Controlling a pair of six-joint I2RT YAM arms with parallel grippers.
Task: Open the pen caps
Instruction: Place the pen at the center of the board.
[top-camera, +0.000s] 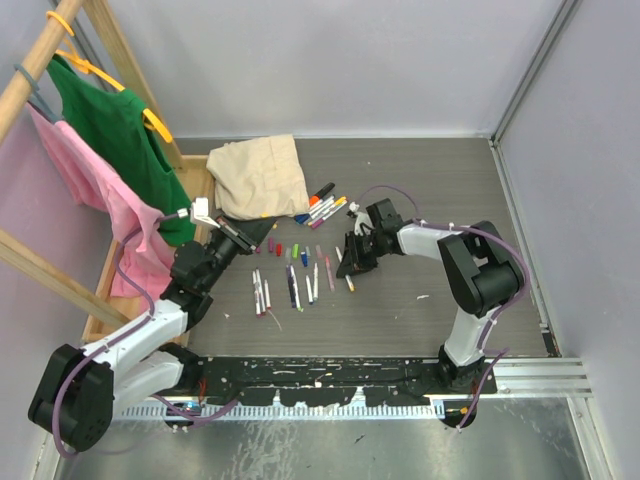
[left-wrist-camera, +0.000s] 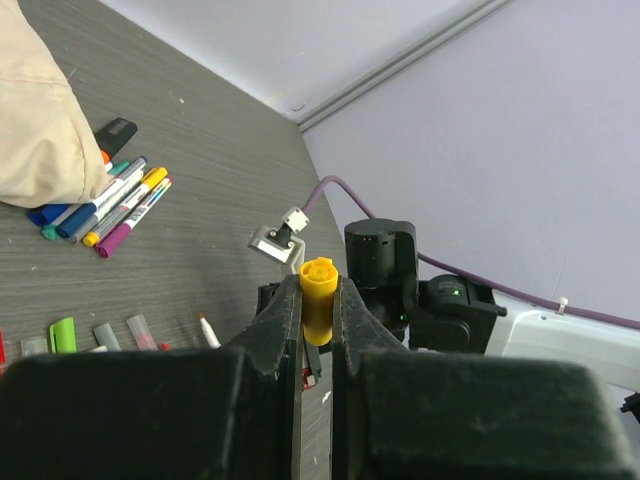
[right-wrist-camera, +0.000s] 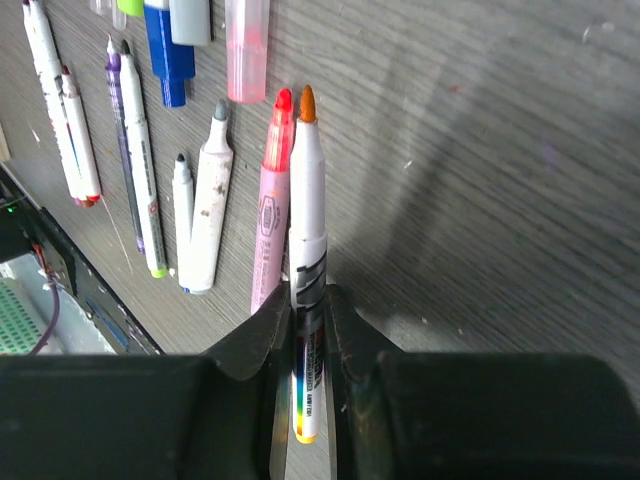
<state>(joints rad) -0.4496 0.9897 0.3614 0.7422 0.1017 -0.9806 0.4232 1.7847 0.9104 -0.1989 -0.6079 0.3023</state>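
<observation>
My left gripper carries the yellow cap (left-wrist-camera: 318, 296) across and down next to release it, since bare tabletop beside the pink cap lies below, rightward in the top view.
A small yellow pen cap (left-wrist-camera: 318, 296) is pinched end-up between the fingers of my left gripper (left-wrist-camera: 318, 302), which hangs above the table left of the pens (top-camera: 266, 232). My right gripper (right-wrist-camera: 307, 300) is shut on a white-barrelled pen (right-wrist-camera: 308, 215) whose bare orange tip points away, low over the table (top-camera: 351, 263). Beside it lies an uncapped pink pen (right-wrist-camera: 271, 205). Several more uncapped pens (top-camera: 291, 284) lie in a row. Loose caps rest nearby: blue (right-wrist-camera: 164, 52), pink (right-wrist-camera: 246, 55), green (left-wrist-camera: 62, 334). Capped pens (left-wrist-camera: 112, 204) are piled by the cloth.
A beige cloth (top-camera: 259, 176) lies at the back left of the table. A wooden rack (top-camera: 40, 55) with a green shirt (top-camera: 118, 130) and a pink one (top-camera: 88, 180) stands on the left. The right arm's wrist (left-wrist-camera: 385, 262) faces my left gripper.
</observation>
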